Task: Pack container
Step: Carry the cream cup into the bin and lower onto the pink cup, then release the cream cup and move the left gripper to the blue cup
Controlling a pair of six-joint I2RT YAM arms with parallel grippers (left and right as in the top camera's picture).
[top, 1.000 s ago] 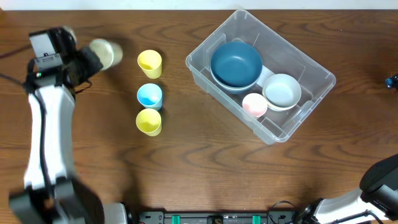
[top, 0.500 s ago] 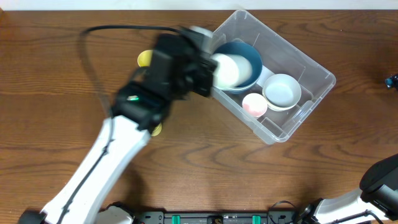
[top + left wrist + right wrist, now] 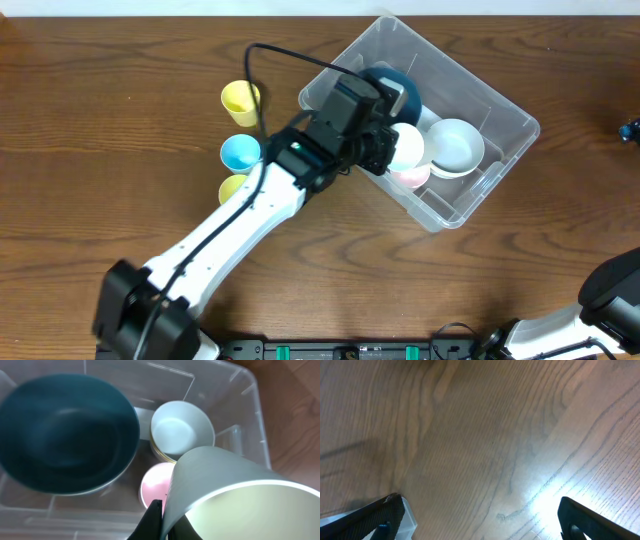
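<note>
The left gripper will go down next and let go of the cream cup into the pink cup's open top (image 3: 412, 177) (image 3: 157, 484) below, since that opening faces up and is unfilled.
The clear plastic container (image 3: 505, 112) stands tilted at the upper right of the table. Inside lie a dark blue bowl (image 3: 408, 95), a white bowl (image 3: 455, 146) and a small pink cup (image 3: 412, 178). My left gripper (image 3: 385, 150) is shut on the rim of a pale cream cup (image 3: 405, 147) and holds it above the pink cup inside the container. The left wrist view shows the cream cup (image 3: 235, 495), blue bowl (image 3: 65, 432), white bowl (image 3: 181, 430) and pink cup (image 3: 155, 482). My right gripper (image 3: 480, 520) is open over bare wood.
Two yellow cups (image 3: 240, 100) (image 3: 232, 188) and a light blue cup (image 3: 240, 153) stand in a column left of the container. The right arm's base (image 3: 610, 290) shows at the bottom right corner. A black cable (image 3: 270, 60) loops above the left arm.
My left arm swung from the far left across the table with the cream cup, first over the blue bowl, now above the pink cup in the container.
</note>
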